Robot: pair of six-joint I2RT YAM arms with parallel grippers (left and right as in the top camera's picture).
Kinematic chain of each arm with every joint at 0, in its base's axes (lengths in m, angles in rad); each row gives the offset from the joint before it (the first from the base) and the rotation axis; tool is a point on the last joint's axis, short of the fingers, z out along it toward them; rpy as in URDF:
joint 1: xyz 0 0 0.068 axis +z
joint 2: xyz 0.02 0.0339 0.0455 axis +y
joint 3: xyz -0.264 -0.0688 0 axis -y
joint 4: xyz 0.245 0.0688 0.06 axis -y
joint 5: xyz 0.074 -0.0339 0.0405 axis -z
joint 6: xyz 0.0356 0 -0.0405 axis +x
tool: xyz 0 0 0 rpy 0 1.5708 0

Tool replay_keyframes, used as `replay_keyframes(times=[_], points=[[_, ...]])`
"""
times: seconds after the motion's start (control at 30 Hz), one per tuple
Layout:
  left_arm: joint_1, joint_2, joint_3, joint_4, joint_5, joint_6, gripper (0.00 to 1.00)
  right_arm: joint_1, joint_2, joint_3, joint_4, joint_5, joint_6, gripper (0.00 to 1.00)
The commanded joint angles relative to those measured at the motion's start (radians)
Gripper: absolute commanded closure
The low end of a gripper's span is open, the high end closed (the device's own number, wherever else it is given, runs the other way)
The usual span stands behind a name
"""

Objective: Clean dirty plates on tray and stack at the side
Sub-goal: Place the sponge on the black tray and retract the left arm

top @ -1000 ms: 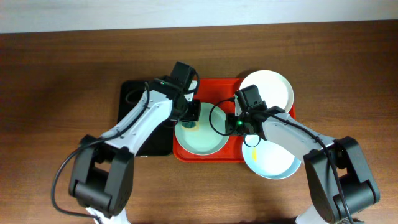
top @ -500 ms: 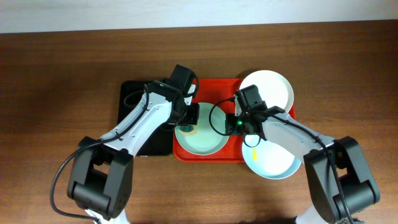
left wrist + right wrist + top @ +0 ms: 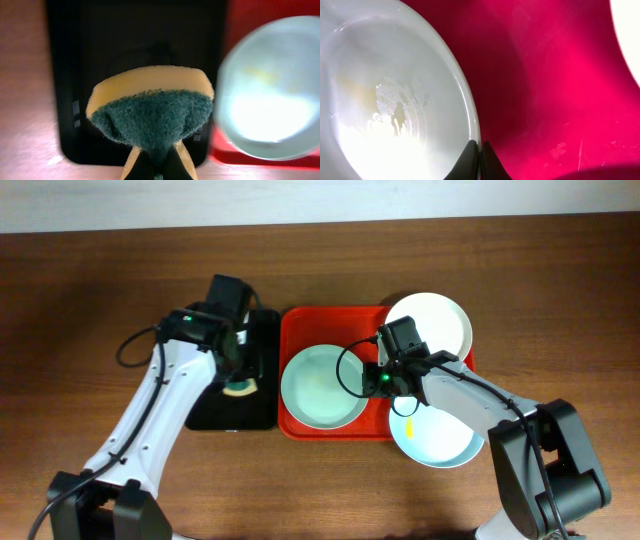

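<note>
I will next use my left gripper to lower the sponge (image 3: 240, 387) toward the near end of the black tray, away from the red tray, because the black tray is empty.
A pale green plate (image 3: 322, 388) (image 3: 395, 100) (image 3: 270, 100) lies in the red tray (image 3: 300, 330) (image 3: 545, 75), with faint streaks on its surface. My right gripper (image 3: 370, 385) (image 3: 480, 147) is shut on that plate's right rim. The white plate (image 3: 432, 325) leans over the tray's far right corner. At the tray's near right corner a pale blue plate (image 3: 435, 438) with a yellow smear hangs over the edge. My left gripper (image 3: 240, 380) (image 3: 156, 150) is shut on a yellow-and-green sponge (image 3: 240, 387) (image 3: 152, 112), held above the black tray (image 3: 262, 350) (image 3: 125, 40).
The black tray sits directly left of the red tray on a brown wooden table (image 3: 100, 300). Both arms reach in from the near edge.
My left arm has swung left with the sponge, off the pale green plate and over the black tray. The right arm and the plates have not moved.
</note>
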State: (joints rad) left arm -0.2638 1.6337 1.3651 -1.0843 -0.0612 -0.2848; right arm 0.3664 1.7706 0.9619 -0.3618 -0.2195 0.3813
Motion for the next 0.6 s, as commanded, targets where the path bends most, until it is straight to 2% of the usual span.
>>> replay_keyframes(times=[0.0,0.4,0.53,0.57], points=[[0.045,0.007,-0.084,0.024,-0.068,-0.002,1.0,0.008,0.02,-0.008,-0.005,-0.006,-0.01,0.95],[0.054,0.008,-0.439,0.428,-0.068,-0.002,1.0,0.008,0.02,-0.008,-0.005,-0.005,-0.01,0.95],[0.054,0.008,-0.448,0.444,-0.101,-0.002,0.96,0.008,0.02,-0.008,-0.004,-0.005,-0.01,0.95],[0.054,0.008,-0.448,0.446,-0.105,-0.002,0.89,0.008,0.02,-0.008,-0.004,-0.005,-0.01,0.95]])
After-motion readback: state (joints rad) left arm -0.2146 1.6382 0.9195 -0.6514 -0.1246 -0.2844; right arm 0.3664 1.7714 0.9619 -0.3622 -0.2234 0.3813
